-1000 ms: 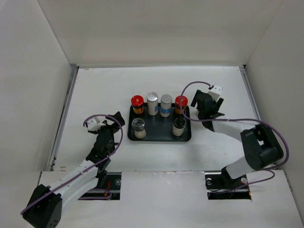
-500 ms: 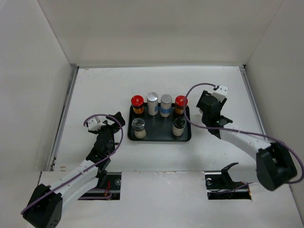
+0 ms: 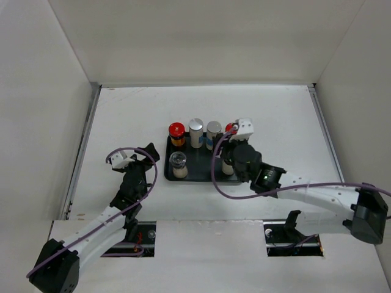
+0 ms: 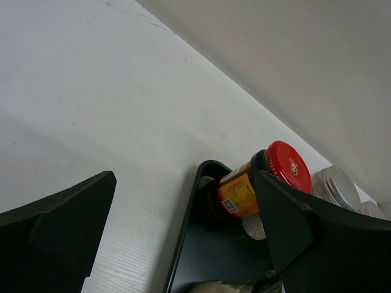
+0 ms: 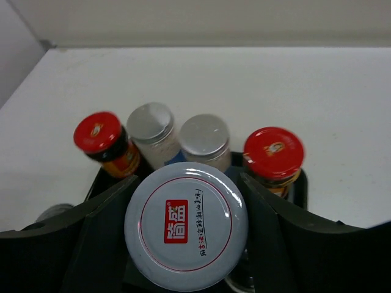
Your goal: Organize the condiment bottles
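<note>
The right gripper carries the jar left in the top view, over the bare gap beside the grey-lidded shaker, then lowers and releases it next.
A flat black tray point(image 3: 198, 170) holds the bottles. The back row has a red-capped amber jar point(image 3: 176, 132), two silver-lidded pale jars point(image 3: 196, 129) point(image 3: 214, 130) and a second red-capped jar point(image 3: 230, 127), half hidden by my right wrist. A grey-lidded shaker point(image 3: 178, 162) stands front left. My right gripper point(image 3: 232, 156) is over the tray's right side. In the right wrist view the right gripper point(image 5: 186, 226) is shut on a white-lidded jar point(image 5: 186, 207) with a red logo, in front of the back row point(image 5: 203, 135). My left gripper point(image 3: 144, 157) is open and empty, left of the tray point(image 4: 186, 232).
White walls close in the table on the left, back and right. Purple cables loop from both wrists. The black-capped bottle at the tray's front right is mostly hidden under my right gripper; a pale body point(image 3: 227, 167) shows there.
My right arm has swung left, from beside the tray's right edge to over its right side. My left arm has not moved.
</note>
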Robot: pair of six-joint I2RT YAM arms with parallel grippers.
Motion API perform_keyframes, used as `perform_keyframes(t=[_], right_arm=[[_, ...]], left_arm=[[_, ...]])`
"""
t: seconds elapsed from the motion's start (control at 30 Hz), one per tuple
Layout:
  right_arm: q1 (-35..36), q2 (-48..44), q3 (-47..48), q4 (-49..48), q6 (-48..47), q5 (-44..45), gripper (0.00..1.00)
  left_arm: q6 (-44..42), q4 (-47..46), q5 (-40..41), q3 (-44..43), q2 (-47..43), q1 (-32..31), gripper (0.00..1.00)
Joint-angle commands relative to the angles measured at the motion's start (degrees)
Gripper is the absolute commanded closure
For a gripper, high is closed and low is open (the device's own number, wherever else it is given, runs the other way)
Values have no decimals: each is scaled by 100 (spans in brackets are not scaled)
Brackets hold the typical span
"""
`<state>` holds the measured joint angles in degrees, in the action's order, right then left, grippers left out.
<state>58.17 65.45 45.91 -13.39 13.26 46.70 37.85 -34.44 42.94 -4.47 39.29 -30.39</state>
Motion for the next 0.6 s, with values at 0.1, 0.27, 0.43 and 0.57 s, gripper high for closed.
perform_keyframes(t=[0.1,0.27,0.43,0.57], right_arm=[[208,1152,383,-1034,265,-819,44],[234,2102,401,-1622,353,-926,44],[234,2753,287,-1983,546,-908,42],[234,3079,234,-2203,617,-864,40]], left_arm=[[-23,-73,119,25,-62,91,0],[-23,42,136,-45,17,108,0],[-32,95,75,-133,202,108,0],[-32,209,127,-194,308,117,0]])
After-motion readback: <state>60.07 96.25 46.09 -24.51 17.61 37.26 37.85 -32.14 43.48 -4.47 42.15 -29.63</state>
